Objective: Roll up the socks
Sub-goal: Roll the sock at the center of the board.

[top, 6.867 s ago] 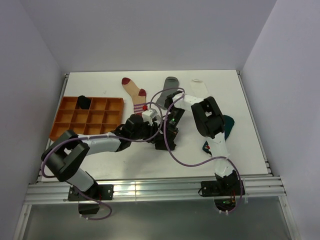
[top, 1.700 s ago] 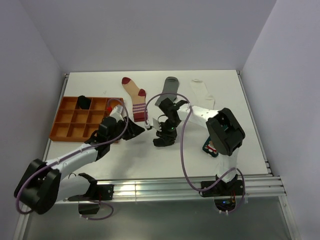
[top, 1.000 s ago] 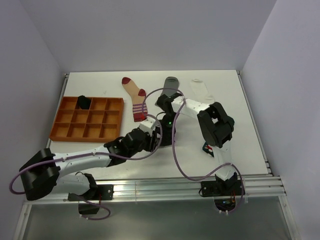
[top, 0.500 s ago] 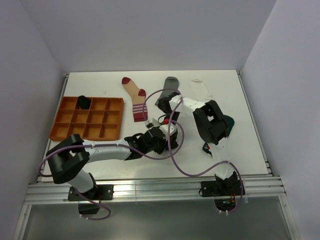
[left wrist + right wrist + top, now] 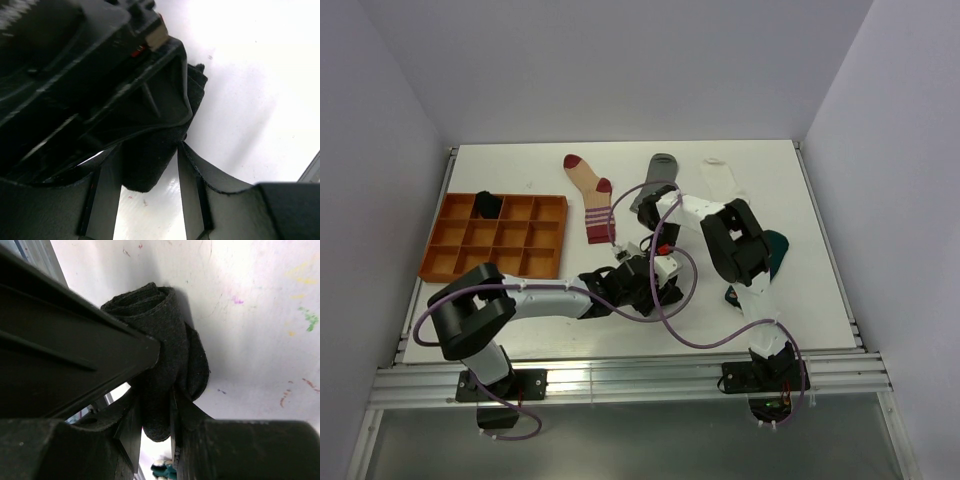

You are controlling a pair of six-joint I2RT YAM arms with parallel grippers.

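Next, my left gripper slides farther over the rolled-up black sock [image 5: 144, 175], lying between its open fingers, and closes while my right gripper pinches the roll.
A rolled black sock [image 5: 165, 365] is pinched between the fingers of my right gripper [image 5: 156, 426], which is shut on it just above the table. My left gripper [image 5: 148, 160] is open, and one end of the same black sock [image 5: 150, 167] reaches in between its fingers. From above, both grippers meet at mid-table, left gripper [image 5: 642, 287] and right gripper [image 5: 661, 272], and they hide the roll. The beige red-striped sock [image 5: 588, 195], grey sock [image 5: 655, 180] and white sock [image 5: 725, 182] lie flat at the back. The dark teal sock [image 5: 776, 250] shows behind the right arm.
An orange compartment tray [image 5: 450, 262] sits at the left, with a dark bundle [image 5: 488, 205] in a back compartment. Purple cables loop over the middle of the table. White walls close in the back and both sides.
My left arm has swung from near the tray to mid-table, bringing its jaws around the black sock. Its jaws have widened a little. The right gripper keeps its hold.
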